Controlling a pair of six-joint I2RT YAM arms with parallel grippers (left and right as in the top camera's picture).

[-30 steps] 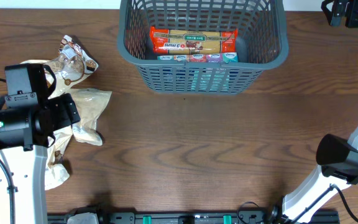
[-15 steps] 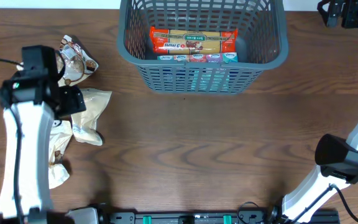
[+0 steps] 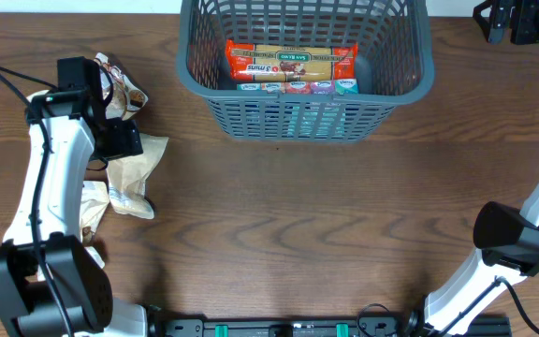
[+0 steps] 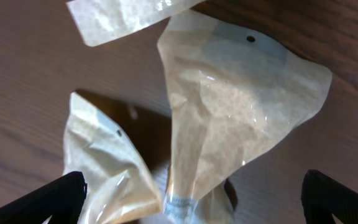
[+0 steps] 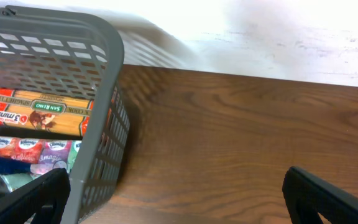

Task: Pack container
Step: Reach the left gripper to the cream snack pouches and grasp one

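Observation:
The left gripper needs to move away from the smaller packet next, then go down onto the large tan packet's middle (image 3: 135,176) (image 4: 223,116).
The dark grey container (image 3: 307,97) stands at the back middle of the table. It holds a red spaghetti packet (image 3: 291,62) and a row of tissue packs (image 3: 298,87). My left gripper (image 3: 123,142) hovers over tan snack packets (image 3: 137,164) at the left. In the left wrist view its jaws (image 4: 197,205) are open and empty above a large tan packet (image 4: 241,106) and a smaller one (image 4: 104,168). My right gripper (image 3: 517,19) is at the back right, open and empty (image 5: 179,202), beside the container's corner (image 5: 98,81).
A clear packet of chocolate snacks (image 3: 120,84) lies behind the left gripper. More tan packets (image 3: 92,201) lie under the left arm. A white wall edge (image 5: 278,37) runs behind the table. Bare wood (image 3: 326,215) lies in front of the container.
My left arm has swung away from the front and to the right, so the gripper is now over the tan packets. The right arm has barely moved.

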